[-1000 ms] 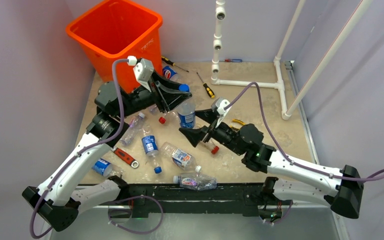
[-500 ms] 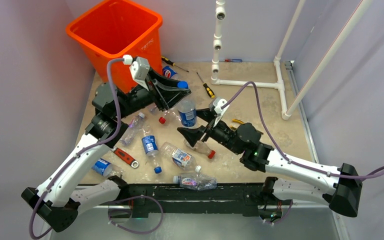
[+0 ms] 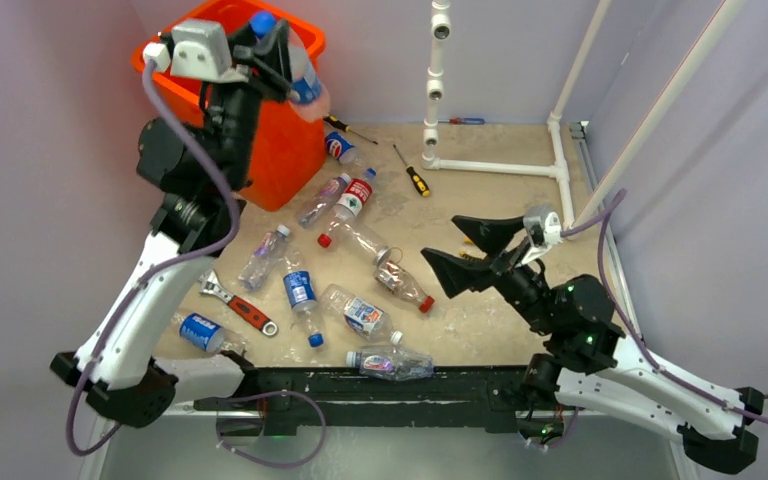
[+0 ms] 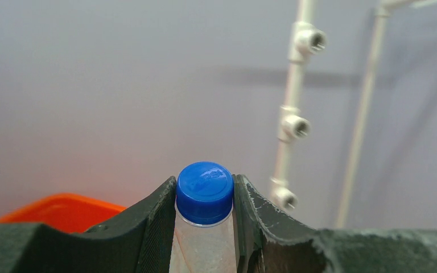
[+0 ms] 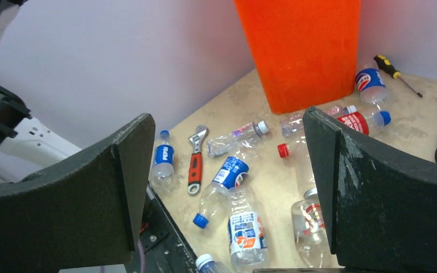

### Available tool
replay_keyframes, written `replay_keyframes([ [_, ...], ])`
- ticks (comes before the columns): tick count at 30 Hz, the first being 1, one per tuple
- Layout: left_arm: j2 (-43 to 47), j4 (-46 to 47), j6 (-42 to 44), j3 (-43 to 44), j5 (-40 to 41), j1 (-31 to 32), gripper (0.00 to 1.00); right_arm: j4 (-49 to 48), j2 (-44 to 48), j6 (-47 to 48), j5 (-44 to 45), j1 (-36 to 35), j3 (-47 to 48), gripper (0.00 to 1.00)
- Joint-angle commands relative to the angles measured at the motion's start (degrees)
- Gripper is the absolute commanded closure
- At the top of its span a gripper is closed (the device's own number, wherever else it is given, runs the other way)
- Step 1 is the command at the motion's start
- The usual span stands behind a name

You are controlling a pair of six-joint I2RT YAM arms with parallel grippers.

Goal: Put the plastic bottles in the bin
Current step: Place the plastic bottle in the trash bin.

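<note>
My left gripper needs to carry the bottle outward next and turn it in over the orange bin's opening (image 4: 73, 216), because its lower end still hangs past the bin's rim.
My left gripper (image 3: 278, 52) is raised high over the orange bin (image 3: 282, 160) and is shut on a clear plastic bottle with a blue cap (image 3: 298, 75). In the left wrist view the cap (image 4: 205, 192) sits squeezed between both fingers, with the bin's rim (image 4: 57, 207) low at the left. My right gripper (image 3: 466, 252) hangs open and empty above the table's right half. Several plastic bottles lie on the table, among them a red-capped one (image 3: 400, 280), a blue-labelled one (image 3: 300, 292) and a red-labelled one (image 3: 356, 196). From the right wrist, bottles (image 5: 244, 227) show between the wide jaws.
A red-handled wrench (image 3: 240, 305) lies at the left among the bottles. Screwdrivers (image 3: 413, 172) rest near the back, beside the white pipe frame (image 3: 500, 166). Another bottle (image 3: 390, 362) lies at the table's near edge. Purple walls enclose the sides.
My left arm has carried the blue-capped bottle from above the table to the bin. My right gripper has pulled back to the right, away from the red-capped bottle, and opened wider.
</note>
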State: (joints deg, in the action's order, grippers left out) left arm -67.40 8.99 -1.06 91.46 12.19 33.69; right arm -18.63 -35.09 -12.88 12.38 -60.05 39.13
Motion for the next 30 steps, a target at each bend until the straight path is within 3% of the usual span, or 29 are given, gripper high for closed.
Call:
replay_keyframes([
  [1,-9.37,12.71,20.08,7.87,18.72,0.05,1.00,6.73,4.99,-3.86,4.03,-0.07,-4.32,0.01],
  [4,-15.83,22.74,27.01,12.36,20.87,-2.38,1.00,8.94,7.36,-4.97,5.10,-0.07,-6.19,0.01],
  [8,-26.85,16.97,18.77,24.32,25.33,-12.00,1.00,11.91,6.87,-7.24,7.66,-0.07,-8.43,0.01],
  [11,-29.95,19.04,16.30,24.45,26.01,-15.12,1.00,13.75,5.11,-8.42,7.81,-0.07,-8.88,0.01],
  [19,-35.87,27.24,18.11,20.24,23.31,-16.28,1.00,11.47,4.76,-13.05,4.94,-0.07,-14.15,0.02],
  [25,-37.28,24.71,16.54,18.56,23.36,-16.56,1.00,11.52,5.36,-13.52,5.75,-0.07,-15.10,0.02],
  [27,-37.63,22.34,15.42,19.82,21.87,-16.58,0.85,12.17,4.58,-12.67,6.06,-0.07,-14.34,0.02],
  [30,-37.22,21.19,13.63,20.35,20.75,-16.56,0.45,13.13,3.18,-11.51,6.65,-0.05,-12.89,0.02],
])
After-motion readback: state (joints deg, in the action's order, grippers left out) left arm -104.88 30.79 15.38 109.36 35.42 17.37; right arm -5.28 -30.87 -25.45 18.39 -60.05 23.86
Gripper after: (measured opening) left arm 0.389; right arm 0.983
